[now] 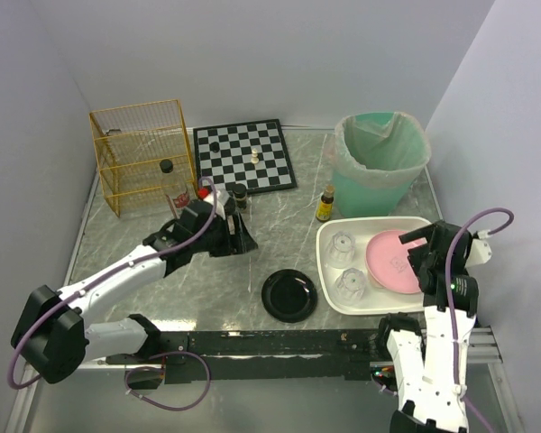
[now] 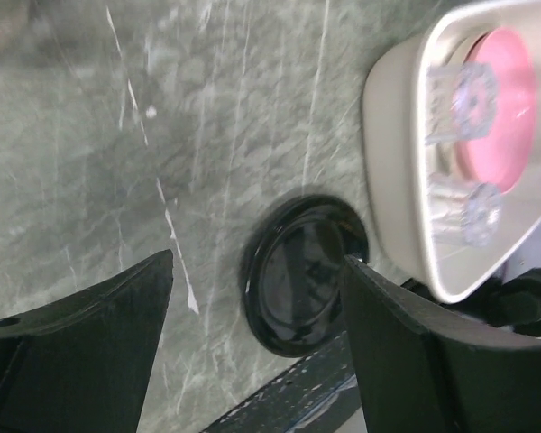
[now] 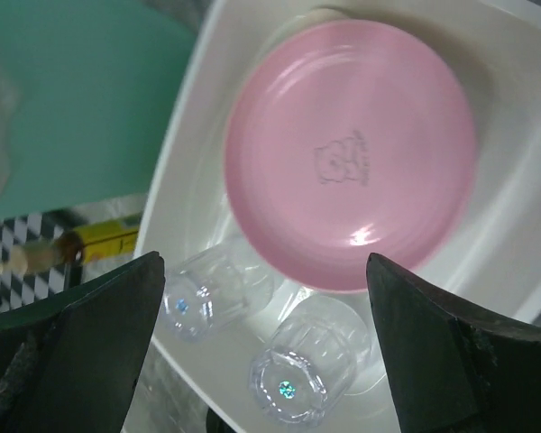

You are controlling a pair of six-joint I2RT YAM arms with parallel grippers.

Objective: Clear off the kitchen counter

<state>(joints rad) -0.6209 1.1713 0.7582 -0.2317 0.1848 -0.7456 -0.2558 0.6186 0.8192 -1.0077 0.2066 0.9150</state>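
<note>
The black plate (image 1: 289, 295) is below my left gripper and to its right in the top view. My left gripper should go down there next, onto the plate's rim farthest from the tray.
The kitchen counter (image 1: 279, 230) is a grey-green marble-look top. On it lies a glossy black plate (image 1: 289, 295), also in the left wrist view (image 2: 302, 271). My left gripper (image 1: 242, 238) hovers up and to the left of that plate, open, with nothing between its fingers (image 2: 90, 343). My right gripper (image 1: 421, 257) hangs open over the white tray (image 1: 329, 262), above a pink plate (image 3: 352, 153) and two upturned clear cups (image 3: 212, 293) (image 3: 307, 370). It holds nothing.
A green lined bin (image 1: 379, 162) stands at the back right, with a small brown yellow-labelled bottle (image 1: 325, 205) beside it. A chessboard (image 1: 245, 155) with a few pieces and a yellow wire basket (image 1: 142, 155) stand at the back. A dark jar (image 1: 241, 194) sits close behind the left gripper.
</note>
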